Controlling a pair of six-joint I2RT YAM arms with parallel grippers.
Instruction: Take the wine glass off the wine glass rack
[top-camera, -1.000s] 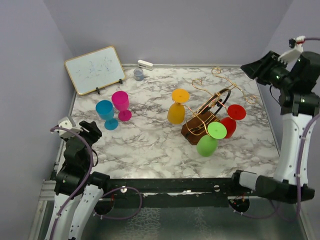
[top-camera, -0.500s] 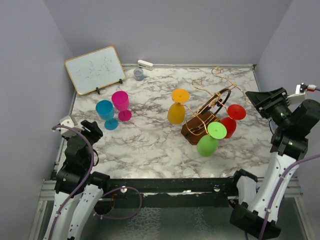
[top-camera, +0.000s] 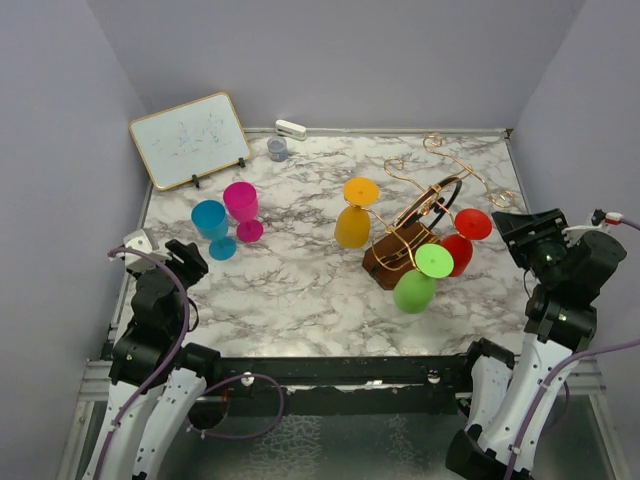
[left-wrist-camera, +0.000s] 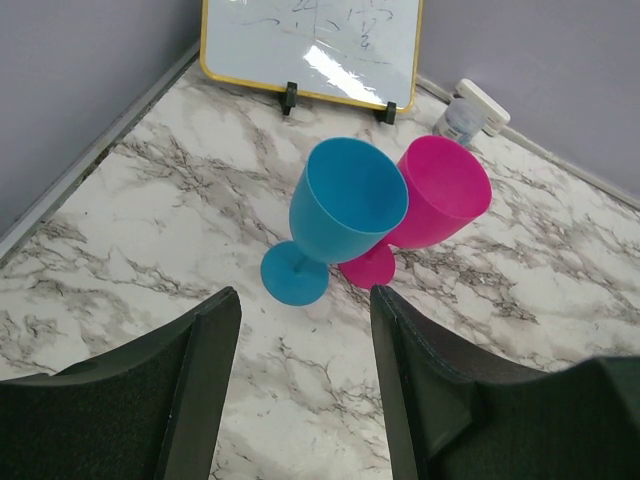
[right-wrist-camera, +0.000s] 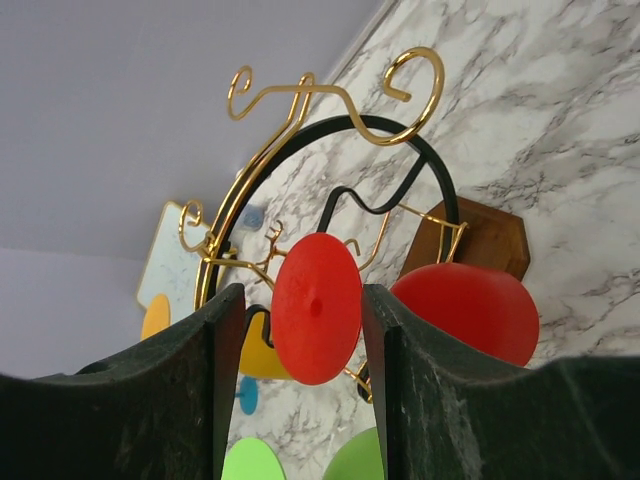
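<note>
The right gripper's open fingers are short of the rim of the red glass's foot, so the right gripper will next lower and move toward the rack to the rim of the red glass's foot (top-camera: 485, 225) (right-wrist-camera: 343, 312).
The copper wire wine glass rack (top-camera: 425, 205) with its dark ring and brown wooden base (top-camera: 383, 262) stands right of the table's middle. A red wine glass (top-camera: 462, 240) and a green one (top-camera: 418, 282) hang tilted on its near side, and a yellow one (top-camera: 352, 225) is at its left. My right gripper (top-camera: 520, 232) is open just right of the rack. In the right wrist view the gripper (right-wrist-camera: 303, 300) faces the red glass's round foot (right-wrist-camera: 316, 307), which shows between the fingers without touching them. My left gripper (top-camera: 186, 260) is open and empty at the near left.
A blue glass (left-wrist-camera: 340, 215) and a pink glass (left-wrist-camera: 430, 200) stand upright ahead of the left gripper (left-wrist-camera: 303, 310). A whiteboard (top-camera: 190, 138), a small grey cup (top-camera: 277, 149) and a white eraser (top-camera: 291, 129) are at the back. Purple walls close both sides.
My right arm has swung down and nearer from high at the back right to a place still well above the table beside the rack, facing the red glass. The left arm has hardly moved.
</note>
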